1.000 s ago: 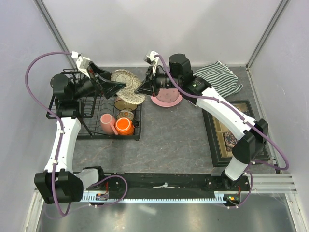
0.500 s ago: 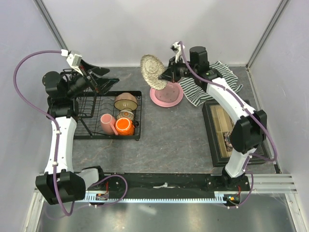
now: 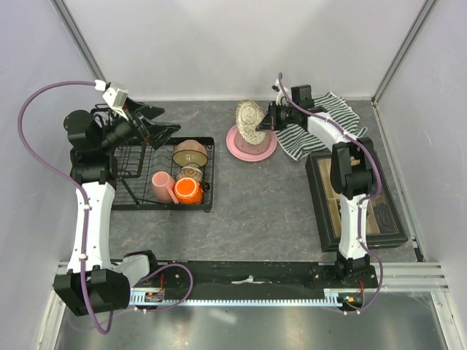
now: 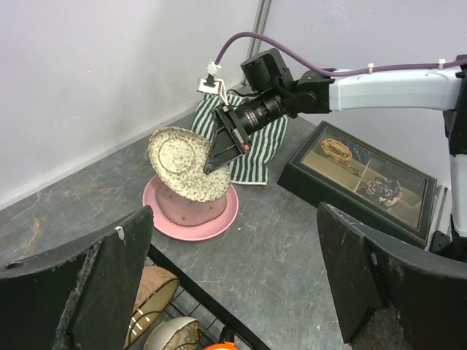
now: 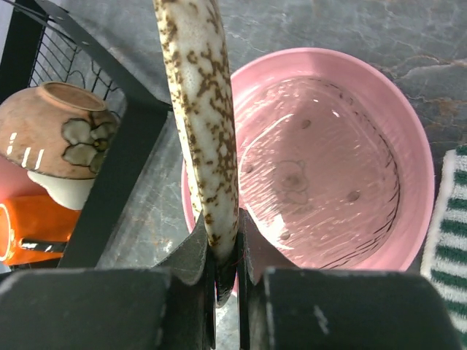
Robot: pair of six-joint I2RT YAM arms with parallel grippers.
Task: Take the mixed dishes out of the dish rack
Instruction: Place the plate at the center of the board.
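Observation:
The right gripper moves down onto the pink round plate (image 3: pixel 252 146) (image 5: pixel 328 168) next and releases the patterned oval dish's rim, as that plate lies open just below the dish.
My right gripper (image 3: pixel 267 124) is shut on the rim of the small patterned oval dish (image 3: pixel 250 122) and holds it on edge just above the pink round plate (image 3: pixel 252 146) on the table. The right wrist view shows the dish (image 5: pixel 201 109) pinched between the fingers (image 5: pixel 191 255), with the plate (image 5: pixel 328 168) below. My left gripper (image 3: pixel 157 125) is open and empty above the back of the black dish rack (image 3: pixel 131 164). The rack's basket holds the tan-brown bowl (image 3: pixel 191 153), the floral bowl (image 3: pixel 191 173), the orange mug (image 3: pixel 187 191) and the pink mug (image 3: pixel 161 186).
A striped towel (image 3: pixel 328 120) lies at the back right under the right arm. The dark compartmented box (image 3: pixel 354 208) sits at the right. The enclosure's walls stand close behind the rack and the towel.
My right gripper has carried the patterned dish from beside the rack rightward and down over the pink plate. My left gripper has drawn back to the left, away from the dish.

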